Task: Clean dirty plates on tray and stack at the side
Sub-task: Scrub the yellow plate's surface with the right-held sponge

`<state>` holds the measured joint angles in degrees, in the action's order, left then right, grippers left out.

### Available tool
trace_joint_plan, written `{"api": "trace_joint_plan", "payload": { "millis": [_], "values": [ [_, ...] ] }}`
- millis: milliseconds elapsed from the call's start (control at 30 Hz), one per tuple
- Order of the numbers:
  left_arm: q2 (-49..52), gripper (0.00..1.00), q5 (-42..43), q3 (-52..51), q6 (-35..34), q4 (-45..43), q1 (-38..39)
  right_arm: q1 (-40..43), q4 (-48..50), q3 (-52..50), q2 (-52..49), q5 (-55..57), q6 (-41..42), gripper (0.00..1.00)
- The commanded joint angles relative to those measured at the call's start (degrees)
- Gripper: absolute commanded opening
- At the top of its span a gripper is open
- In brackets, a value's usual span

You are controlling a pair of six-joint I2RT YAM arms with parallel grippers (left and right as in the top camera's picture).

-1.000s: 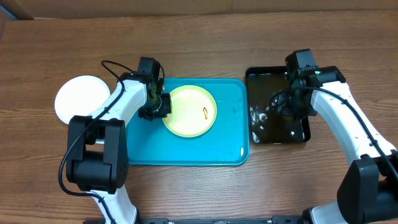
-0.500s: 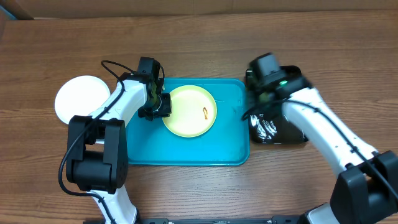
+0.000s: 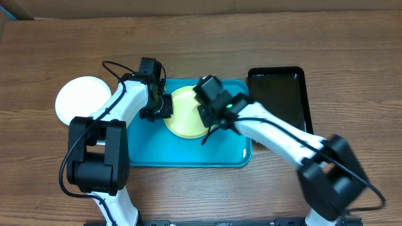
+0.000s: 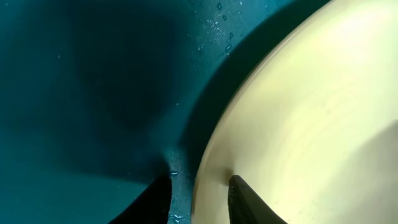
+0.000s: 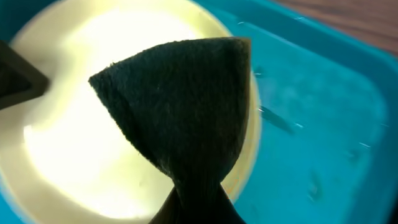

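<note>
The dark scrub pad in my right gripper still hangs above the plate's side near its rim [image 3: 198, 123] [image 5: 241, 163] by the black tray, so next I need to lower it onto there and release it.
A pale yellow-green plate [image 3: 182, 116] lies on the turquoise tray [image 3: 188, 150]. My left gripper [image 3: 164, 108] is at the plate's left rim. In the left wrist view its jaws stand apart astride that rim. One finger [image 4: 158, 202] rests on the wet tray [image 4: 93, 93], the other finger [image 4: 249, 202] on the plate [image 4: 311, 112], and a strip of tray shows between. My right gripper [image 3: 210, 116] hangs over the plate's right half, shut on a dark scrub pad [image 5: 180, 106] that fans out above the plate [image 5: 81, 124]. A white plate [image 3: 80, 100] lies on the table to the left of the tray.
A glossy black tray [image 3: 279, 94] stands to the right of the turquoise one, with water in it. The right arm stretches across the turquoise tray's right side. Drops of water lie on the tray floor [image 5: 323, 124].
My right arm has swung left from the black tray to over the yellow-green plate, carrying the pad and hiding the orange smear. The left arm has stayed at the rim.
</note>
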<state>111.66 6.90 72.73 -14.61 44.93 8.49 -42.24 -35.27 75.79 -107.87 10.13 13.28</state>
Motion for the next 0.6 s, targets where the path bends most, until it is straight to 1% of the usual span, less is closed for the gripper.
{"api": "trace_joint_plan", "payload": {
  "millis": [0,67,200,333,567],
  "values": [
    [0.92,0.32,0.63,-0.09,0.26,-0.20,-0.04,-1.16,1.81,1.16,-4.28,5.75,0.74,0.04],
    [0.92,0.32,0.63,-0.09,0.26,-0.17,-0.04,-1.16,1.90,1.16,-6.03,6.82,2.27,0.04],
    [0.92,0.32,0.66,-0.07,0.26,-0.17,-0.04,-1.03,2.21,1.16,-7.93,6.88,2.21,0.06],
    [0.92,0.32,0.66,-0.09,0.24,-0.26,-0.04,-1.05,3.39,1.27,-7.50,7.43,1.81,0.04],
    [0.92,0.32,0.63,-0.07,0.26,-0.24,-0.04,-1.05,1.33,4.09,-5.57,8.44,-0.20,0.04]
  ]
}}
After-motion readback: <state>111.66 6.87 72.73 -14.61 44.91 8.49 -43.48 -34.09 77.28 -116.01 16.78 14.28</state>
